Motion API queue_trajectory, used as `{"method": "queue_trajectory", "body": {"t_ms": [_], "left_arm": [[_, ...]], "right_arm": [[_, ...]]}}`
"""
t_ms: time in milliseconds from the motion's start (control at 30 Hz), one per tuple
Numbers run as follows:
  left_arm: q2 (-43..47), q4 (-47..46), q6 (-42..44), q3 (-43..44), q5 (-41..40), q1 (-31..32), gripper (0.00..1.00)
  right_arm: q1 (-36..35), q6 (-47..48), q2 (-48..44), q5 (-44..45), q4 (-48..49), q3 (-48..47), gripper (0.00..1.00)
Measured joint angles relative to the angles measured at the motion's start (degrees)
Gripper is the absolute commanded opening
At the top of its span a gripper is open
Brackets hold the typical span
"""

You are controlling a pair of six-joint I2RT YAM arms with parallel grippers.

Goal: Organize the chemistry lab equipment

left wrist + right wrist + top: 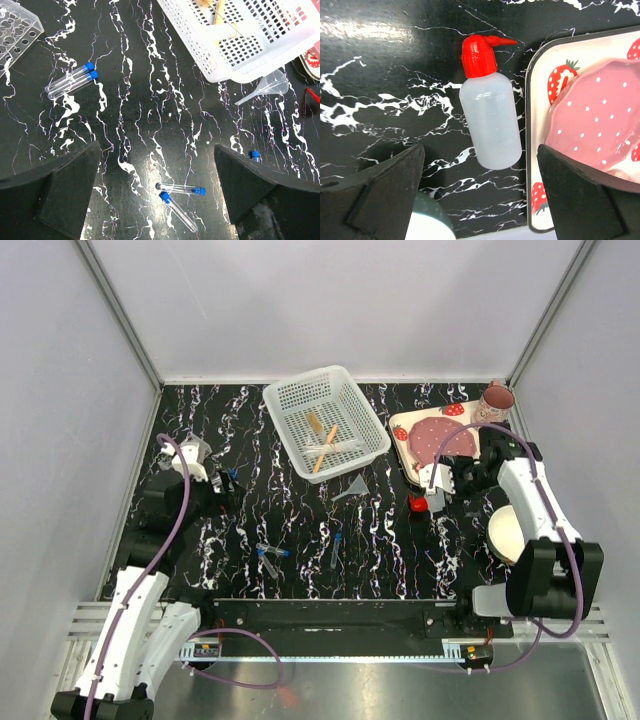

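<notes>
My right gripper lowers onto the base half of its translucent body (437,502) (496,139) next and closes across it, as the squeeze bottle lies lengthwise below, between the open fingers.
Two blue-capped clear tubes (181,189) lie crossed on the table below my open left gripper (156,150), which touches neither. Another pair of tubes (72,80) lies beside the clear tube rack (15,32). A single tube (336,545) rests nearer the middle. The clear funnel (272,85) lies on its side by the white basket (240,55), which holds orange sticks (322,440) and more tubes. The red-capped squeeze bottle (490,120) lies flat beside the tray, its base under my open right gripper (480,150). In the top view, the left gripper (222,490) is at the left and the right gripper (432,492) over the bottle (420,503).
The strawberry-print tray (405,430) with a pink plate (600,115) sits at the back right, a pink mug (495,400) behind it. A cream bowl (508,535) stands by the right arm. The basket (325,425) fills the back middle.
</notes>
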State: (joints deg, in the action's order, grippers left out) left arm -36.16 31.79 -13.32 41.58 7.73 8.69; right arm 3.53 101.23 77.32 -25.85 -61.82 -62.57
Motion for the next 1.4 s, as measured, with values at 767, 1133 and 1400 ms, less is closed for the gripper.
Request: {"method": "queue_trajectory", "body": {"t_ms": [767, 1133, 1400], "left_arm": [[-0.2, 0.0, 0.0, 0.0, -0.8, 0.0, 0.99], [-0.7, 0.0, 0.1, 0.0, -1.1, 0.0, 0.99], [-0.7, 0.0, 0.2, 0.0, -1.1, 0.0, 0.99]], "right_arm": [[-0.1, 8.7, 14.7, 3.7, 10.1, 3.4, 0.91], [-1.5, 8.5, 14.8, 7.4, 15.4, 6.4, 0.52], [-2.7, 3.9, 14.3, 7.8, 11.7, 4.3, 0.29]]}}
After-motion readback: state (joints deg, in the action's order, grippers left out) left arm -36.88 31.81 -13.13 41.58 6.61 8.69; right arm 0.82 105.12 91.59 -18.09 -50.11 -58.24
